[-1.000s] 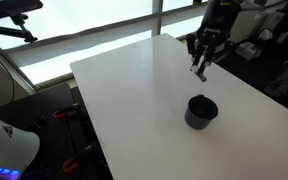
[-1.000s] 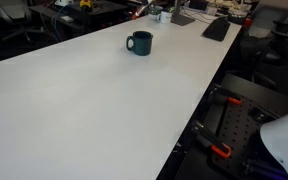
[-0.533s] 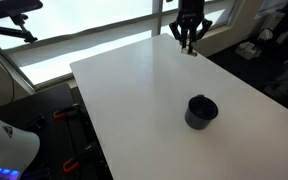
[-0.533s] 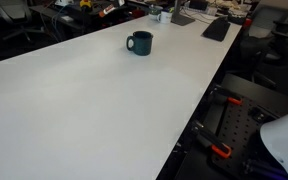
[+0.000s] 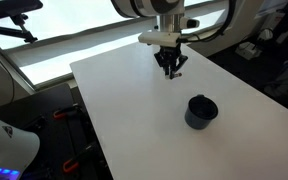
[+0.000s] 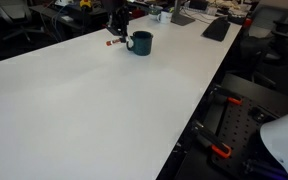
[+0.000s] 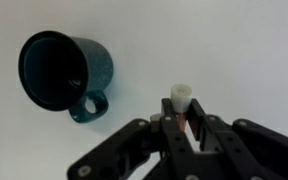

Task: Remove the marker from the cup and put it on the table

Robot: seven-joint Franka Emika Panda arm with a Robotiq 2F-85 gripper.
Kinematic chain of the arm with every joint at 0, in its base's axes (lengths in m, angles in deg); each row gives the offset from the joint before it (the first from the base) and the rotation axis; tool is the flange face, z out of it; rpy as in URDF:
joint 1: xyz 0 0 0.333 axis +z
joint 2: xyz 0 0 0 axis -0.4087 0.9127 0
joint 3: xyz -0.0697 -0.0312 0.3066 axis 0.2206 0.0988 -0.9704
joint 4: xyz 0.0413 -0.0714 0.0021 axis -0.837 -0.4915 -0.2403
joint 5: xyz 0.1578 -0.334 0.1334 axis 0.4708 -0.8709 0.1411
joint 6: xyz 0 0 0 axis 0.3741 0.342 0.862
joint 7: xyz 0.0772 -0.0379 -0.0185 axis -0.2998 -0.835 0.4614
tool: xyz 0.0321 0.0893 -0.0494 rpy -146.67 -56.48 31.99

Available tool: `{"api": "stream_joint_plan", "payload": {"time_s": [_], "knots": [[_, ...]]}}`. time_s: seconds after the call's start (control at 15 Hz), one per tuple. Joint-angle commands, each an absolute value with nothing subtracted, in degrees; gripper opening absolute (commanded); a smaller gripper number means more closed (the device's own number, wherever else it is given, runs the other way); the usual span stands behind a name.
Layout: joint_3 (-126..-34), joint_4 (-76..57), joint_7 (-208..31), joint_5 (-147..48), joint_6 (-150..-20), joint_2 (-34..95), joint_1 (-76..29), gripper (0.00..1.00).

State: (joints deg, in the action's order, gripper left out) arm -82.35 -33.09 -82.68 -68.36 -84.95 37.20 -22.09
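Note:
I need to lower the marker (image 7: 180,98) onto the white table beside the cup next with my gripper, because it is already out of the cup.
The dark cup (image 5: 201,110) stands on the white table (image 5: 134,110); it also shows in the other exterior view (image 6: 139,43) and in the wrist view (image 7: 62,74), where its inside looks empty. My gripper (image 5: 170,68) hangs over the table away from the cup, near the far edge; it also shows beside the cup in an exterior view (image 6: 115,30). In the wrist view my gripper (image 7: 181,122) is shut on the marker (image 7: 180,98), whose white cap sticks out past the fingertips. The marker's reddish body shows between the fingers.
Windows and a dark stand lie beyond the table's far side (image 5: 14,25). Desks with keyboards and clutter stand behind the table (image 6: 216,28). Red-and-black equipment sits on a black stand by the table edge (image 6: 219,150).
My gripper, holding the marker, has swung from the table's far right corner toward the middle of the far side and lower over the table. The cup has not moved.

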Motion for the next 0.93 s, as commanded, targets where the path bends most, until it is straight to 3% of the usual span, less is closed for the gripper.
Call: {"api": "stream_joint_plan", "payload": {"time_s": [0.0,0.67,0.73,0.87], "knots": [[-80.9,-38.2,-85.2,-68.9,-90.1,36.0,-21.9,0.05],[-76.9,-43.7,-88.0,-73.4,-98.7,38.9,-20.3,0.05],[-76.3,-43.8,-88.8,-74.2,-98.7,39.6,-20.0,0.45],[-75.4,-43.8,-90.0,-75.2,-98.1,40.6,-19.5,0.53]]}}
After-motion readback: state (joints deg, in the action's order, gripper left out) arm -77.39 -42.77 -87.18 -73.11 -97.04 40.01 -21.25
